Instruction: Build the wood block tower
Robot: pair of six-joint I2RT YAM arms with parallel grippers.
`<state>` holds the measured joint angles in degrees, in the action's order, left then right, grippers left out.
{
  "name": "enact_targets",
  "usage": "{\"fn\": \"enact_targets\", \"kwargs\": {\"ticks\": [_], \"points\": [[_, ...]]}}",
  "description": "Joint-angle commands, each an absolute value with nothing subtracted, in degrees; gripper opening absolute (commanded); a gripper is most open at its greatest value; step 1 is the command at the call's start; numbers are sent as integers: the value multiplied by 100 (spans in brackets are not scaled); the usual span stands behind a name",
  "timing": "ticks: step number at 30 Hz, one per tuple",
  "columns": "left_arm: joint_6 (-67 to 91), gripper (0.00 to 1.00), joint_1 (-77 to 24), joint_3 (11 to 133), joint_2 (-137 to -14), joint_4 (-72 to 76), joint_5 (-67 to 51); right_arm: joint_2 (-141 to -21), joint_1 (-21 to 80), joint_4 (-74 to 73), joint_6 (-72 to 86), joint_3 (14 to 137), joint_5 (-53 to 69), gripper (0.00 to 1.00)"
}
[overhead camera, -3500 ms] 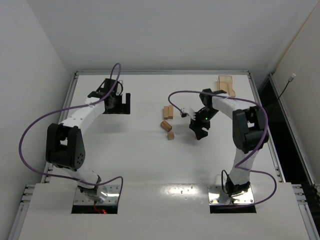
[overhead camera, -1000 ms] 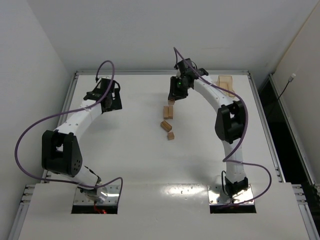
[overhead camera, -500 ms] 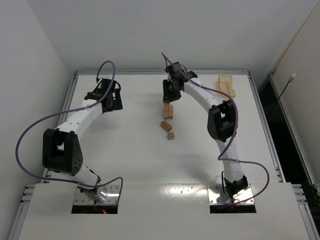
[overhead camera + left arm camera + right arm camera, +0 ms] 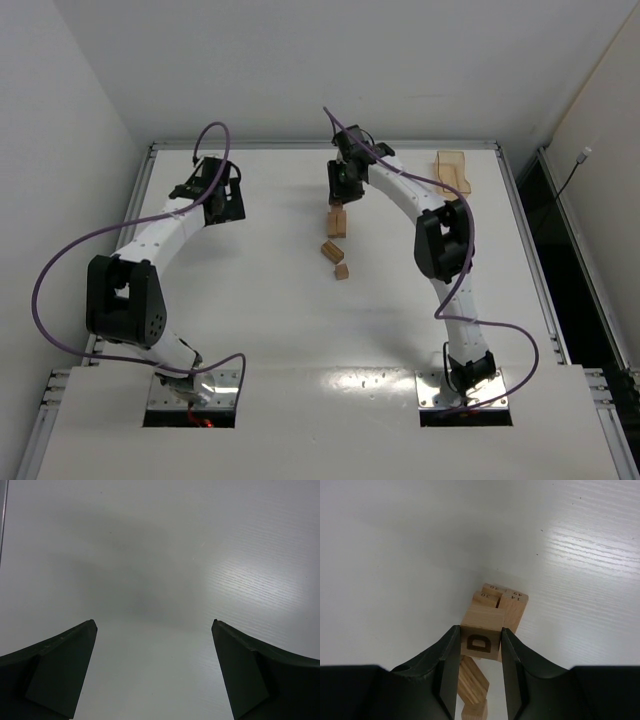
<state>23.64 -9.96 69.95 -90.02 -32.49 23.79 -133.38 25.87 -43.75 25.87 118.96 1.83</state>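
I will lower my right gripper to set the held D cube across the paired oblong bars, which lie side by side beneath it, and release it.
My right gripper (image 4: 479,645) is shut on a small wooden cube marked D (image 4: 480,641) and holds it just over the far end of two oblong bars (image 4: 506,605) lying side by side. In the top view the right gripper (image 4: 339,199) is at the far end of the block group, above the paired bars (image 4: 337,224). A loose bar (image 4: 331,250) and a little cube (image 4: 341,271) lie nearer. I cannot tell whether the held cube touches the bars. My left gripper (image 4: 228,206) is open and empty over bare table (image 4: 154,624).
A flat pale-wood tray (image 4: 452,168) lies at the far right corner. The loose bar (image 4: 472,679) and little cube (image 4: 474,713) show under my right gripper. Raised table edges run along the far and side borders.
My right arm has swung from the table's middle right to the far end of the block group and settled over the paired bars. The left arm has shifted only slightly.
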Motion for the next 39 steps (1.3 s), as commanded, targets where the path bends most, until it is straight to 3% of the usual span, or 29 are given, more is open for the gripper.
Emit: {"fn": "enact_targets", "kwargs": {"ticks": [1,39], "points": [[2443,100,-914,7031,-9026,-3120,2373,-13395,2584,-4254,2575,11971,158,0],[2496,100,-914,7093,-9185,-3120,2215,-13500,2584,-4254,2628,11619,325,0]]}}
